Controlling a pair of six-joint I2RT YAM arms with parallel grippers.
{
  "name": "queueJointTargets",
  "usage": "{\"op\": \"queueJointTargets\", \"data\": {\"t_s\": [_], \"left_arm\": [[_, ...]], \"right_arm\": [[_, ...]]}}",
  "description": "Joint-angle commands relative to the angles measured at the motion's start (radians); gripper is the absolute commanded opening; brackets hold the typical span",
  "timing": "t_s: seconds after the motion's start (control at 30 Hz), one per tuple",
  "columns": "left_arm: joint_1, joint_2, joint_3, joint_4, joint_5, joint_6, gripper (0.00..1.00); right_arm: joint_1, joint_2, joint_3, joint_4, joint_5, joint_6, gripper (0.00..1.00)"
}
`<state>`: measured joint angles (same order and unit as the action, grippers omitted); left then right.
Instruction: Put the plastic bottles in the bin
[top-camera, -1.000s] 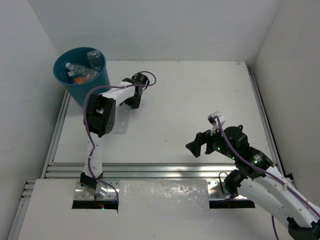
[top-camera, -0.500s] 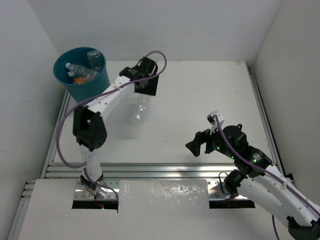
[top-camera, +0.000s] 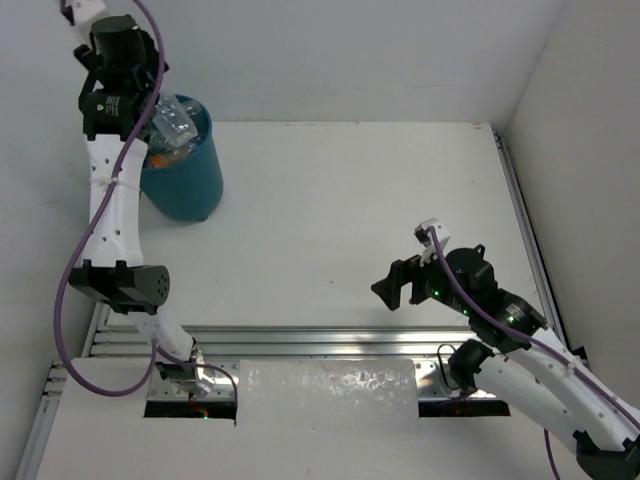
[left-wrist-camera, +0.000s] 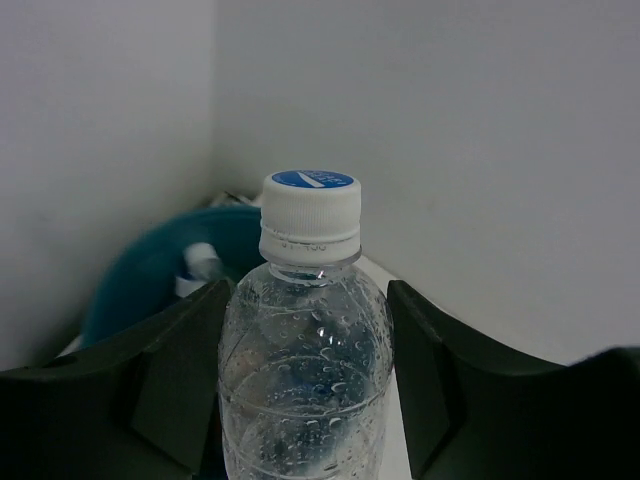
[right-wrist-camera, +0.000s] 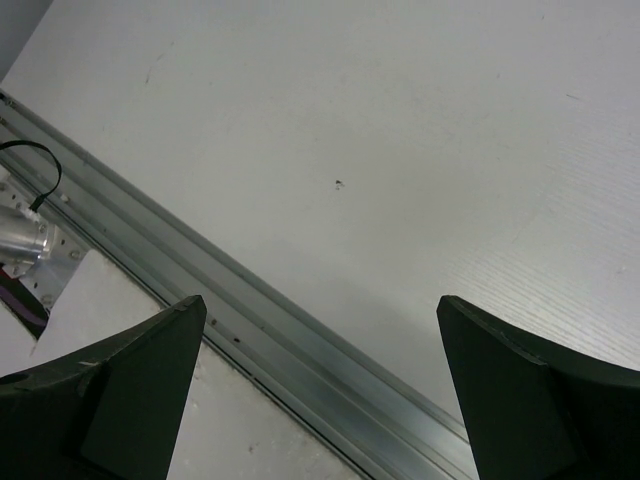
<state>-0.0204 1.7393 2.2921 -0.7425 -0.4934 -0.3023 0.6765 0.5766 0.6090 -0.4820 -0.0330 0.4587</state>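
I will next move my left gripper down toward the opening of the teal bin and let go of the clear plastic bottle (top-camera: 173, 119), because I am holding it high above the bin's rim.
My left gripper (top-camera: 152, 114) is raised high and shut on a clear plastic bottle (top-camera: 173, 119), holding it over the rim of the teal bin (top-camera: 190, 180). In the left wrist view the bottle (left-wrist-camera: 305, 330), wet inside and with a white cap, stands between my fingers (left-wrist-camera: 165, 385), with the bin (left-wrist-camera: 140, 285) behind and below it. Another bottle (left-wrist-camera: 201, 262) lies in the bin, and something orange (top-camera: 160, 158) shows inside it. My right gripper (top-camera: 386, 290) is open and empty, low over the table near its front; it also shows in the right wrist view (right-wrist-camera: 320, 390).
The bin stands in the far left corner against the walls. An aluminium rail (right-wrist-camera: 300, 340) runs along the table's near edge under my right gripper. A translucent sheet (top-camera: 328, 392) lies at the front between the arm bases.
My left arm lifted the clear bottle off the table and swung it up and left until it is over the bin. The right arm has not moved.
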Motion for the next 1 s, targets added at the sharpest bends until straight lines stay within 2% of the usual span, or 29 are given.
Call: {"op": "queueJointTargets", "data": {"t_s": [0.0,0.1,0.2,0.3,0.33,0.43,0.53,0.6,0.63,0.73,0.77,0.97], "left_arm": [[0.069,-0.003,-0.028,0.101,-0.129,-0.026,0.00],[0.184,-0.003,-0.086,0.199,-0.126,-0.073,0.00],[0.194,0.008,-0.146,0.360,-0.131,-0.043,0.00],[0.192,0.049,-0.154,0.368,-0.138,-0.052,0.00],[0.192,0.058,-0.161,0.367,-0.151,-0.057,0.03],[0.192,0.086,-0.192,0.361,-0.133,-0.057,0.19],[0.192,0.085,-0.210,0.333,-0.111,-0.081,0.25],[0.194,0.077,-0.224,0.302,-0.102,-0.096,0.38],[0.194,0.069,-0.258,0.301,-0.099,-0.103,0.54],[0.192,0.004,-0.363,0.342,-0.065,-0.110,0.80],[0.192,-0.018,-0.399,0.360,-0.059,-0.109,0.85],[0.192,-0.021,-0.366,0.345,0.042,-0.097,0.91]], "right_arm": [[-0.003,-0.001,0.054,0.010,0.013,-0.029,0.99],[-0.003,0.008,0.084,-0.027,0.015,-0.043,0.99],[-0.002,-0.010,0.104,-0.050,0.022,-0.051,0.99],[-0.003,-0.044,0.101,-0.046,0.031,-0.055,0.99],[-0.003,-0.050,0.092,-0.035,0.048,-0.055,0.99],[-0.003,-0.055,0.074,-0.015,0.050,-0.054,0.99],[-0.003,-0.023,0.071,0.000,0.045,-0.055,0.99],[-0.003,-0.005,0.069,0.009,0.041,-0.055,0.99],[-0.003,0.008,0.063,0.025,0.036,-0.054,0.99],[-0.003,0.026,0.052,0.057,0.036,-0.045,0.99],[-0.003,0.037,0.049,0.063,0.013,-0.042,0.99],[-0.003,0.045,0.040,0.080,0.002,-0.029,0.99]]}}
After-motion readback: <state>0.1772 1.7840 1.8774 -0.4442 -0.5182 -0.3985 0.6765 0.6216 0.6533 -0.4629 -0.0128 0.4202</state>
